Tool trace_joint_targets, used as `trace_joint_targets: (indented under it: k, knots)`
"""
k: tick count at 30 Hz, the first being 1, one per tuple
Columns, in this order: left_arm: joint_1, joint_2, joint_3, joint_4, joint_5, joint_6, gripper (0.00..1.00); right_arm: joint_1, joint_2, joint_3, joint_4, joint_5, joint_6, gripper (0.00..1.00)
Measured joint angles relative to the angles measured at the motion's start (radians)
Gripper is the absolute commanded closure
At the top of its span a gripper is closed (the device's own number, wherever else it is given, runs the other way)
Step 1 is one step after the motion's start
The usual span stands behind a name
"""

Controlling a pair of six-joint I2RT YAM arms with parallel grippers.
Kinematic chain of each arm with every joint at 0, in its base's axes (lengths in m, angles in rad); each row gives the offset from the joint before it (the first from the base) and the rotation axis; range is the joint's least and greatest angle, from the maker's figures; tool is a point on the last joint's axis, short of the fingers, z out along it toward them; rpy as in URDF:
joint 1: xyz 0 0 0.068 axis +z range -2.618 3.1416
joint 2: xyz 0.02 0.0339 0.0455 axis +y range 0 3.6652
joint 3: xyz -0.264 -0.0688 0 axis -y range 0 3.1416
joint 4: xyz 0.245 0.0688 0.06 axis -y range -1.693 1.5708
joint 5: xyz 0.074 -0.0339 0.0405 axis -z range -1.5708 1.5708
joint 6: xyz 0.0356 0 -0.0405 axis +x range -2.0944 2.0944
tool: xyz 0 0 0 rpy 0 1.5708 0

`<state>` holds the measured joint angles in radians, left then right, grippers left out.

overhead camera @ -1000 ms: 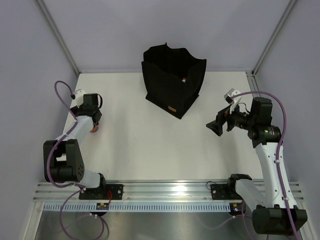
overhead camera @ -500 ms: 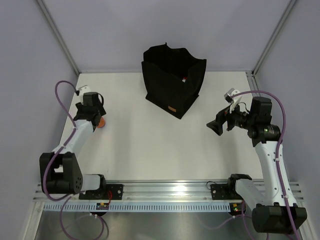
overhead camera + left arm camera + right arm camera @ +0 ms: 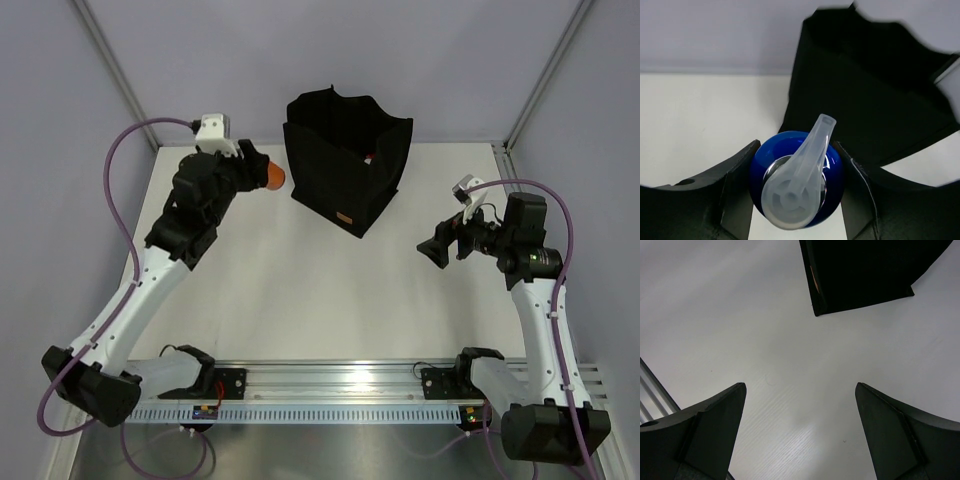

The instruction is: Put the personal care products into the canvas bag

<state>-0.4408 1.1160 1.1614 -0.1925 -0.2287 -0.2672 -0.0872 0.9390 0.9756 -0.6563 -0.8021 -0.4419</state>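
I need to move my left gripper to the right in the top view next, over the opening of the canvas bag (image 3: 345, 160), to release the bottle. The bag stands open beside the bottle.
My left gripper (image 3: 262, 172) is shut on the orange bottle with the blue cap (image 3: 273, 176) and holds it in the air just left of the black canvas bag (image 3: 345, 160). In the left wrist view the blue cap with its clear pump top (image 3: 796, 178) sits between my fingers (image 3: 735, 190), with the bag (image 3: 865, 100) right behind it. Something red shows inside the bag (image 3: 368, 158). My right gripper (image 3: 432, 250) is open and empty above the table, right of the bag. Its wrist view shows the bag's lower corner with the tan label (image 3: 813, 278).
The white table (image 3: 300, 280) is walled by grey panels with metal posts at the back corners. An aluminium rail (image 3: 330, 385) runs along the near edge.
My left arm lifted the orange bottle off the table at the left side and swung it up and to the right, close to the bag. The right arm barely moved.
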Motion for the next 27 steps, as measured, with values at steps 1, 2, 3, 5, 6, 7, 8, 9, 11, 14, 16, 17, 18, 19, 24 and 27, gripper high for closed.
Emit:
trace_joint_targets:
  k: [1,2,3,5,6,7,8,9,11,14,16,17,18,19,24,27]
  knots:
    - [-0.007,0.020,0.039,0.008,0.011,-0.005,1.00,-0.003,0.002,0.000,0.000,0.000,0.000,0.01]
    - [-0.015,0.049,0.095,0.010,0.021,-0.013,1.00,-0.007,0.004,0.000,0.000,0.000,0.000,0.00]
    - [-0.023,0.086,0.152,0.018,0.031,-0.019,1.00,-0.011,0.006,0.000,0.000,0.000,0.000,0.00]
    - [-0.040,0.166,0.269,0.029,0.049,-0.033,1.00,-0.015,0.009,0.000,0.000,0.000,0.000,0.01]
    - [-0.052,0.210,0.332,0.031,0.060,-0.043,1.00,-0.017,0.010,-0.001,0.000,0.000,0.000,0.00]
    - [-0.061,0.245,0.377,0.039,0.066,-0.049,1.00,-0.018,0.011,-0.001,0.000,0.000,0.000,0.01]
    - [-0.072,0.290,0.430,0.048,0.073,-0.058,1.00,-0.019,0.011,-0.002,0.000,0.000,0.000,0.01]
    - [-0.079,0.335,0.485,0.052,0.078,-0.068,1.00,-0.020,0.012,-0.002,0.000,0.000,0.000,0.00]
    - [-0.092,0.421,0.575,0.071,0.090,-0.086,1.00,-0.020,0.014,-0.002,-0.001,0.000,0.000,0.01]
    - [-0.097,0.545,0.687,0.092,0.095,-0.109,1.00,-0.021,0.019,-0.002,-0.001,-0.001,-0.001,0.00]
    - [-0.095,0.628,0.746,0.106,0.096,-0.122,1.00,-0.021,0.022,-0.002,-0.001,-0.001,-0.002,0.01]
    - [-0.095,0.666,0.772,0.109,0.095,-0.126,1.00,-0.021,0.022,-0.003,-0.002,-0.001,-0.003,0.00]
    - [-0.095,0.706,0.797,0.113,0.095,-0.129,1.00,-0.021,0.023,-0.003,-0.002,-0.001,-0.004,0.00]
    - [-0.095,0.743,0.816,0.113,0.095,-0.130,1.00,-0.021,0.023,-0.003,-0.002,-0.001,-0.005,0.01]
    - [-0.093,0.874,0.842,0.098,0.100,-0.129,0.87,-0.026,0.023,-0.004,-0.003,-0.001,-0.008,0.01]
    - [-0.088,0.925,0.842,0.070,0.127,-0.125,0.68,-0.026,0.024,-0.004,-0.004,-0.001,-0.008,0.01]
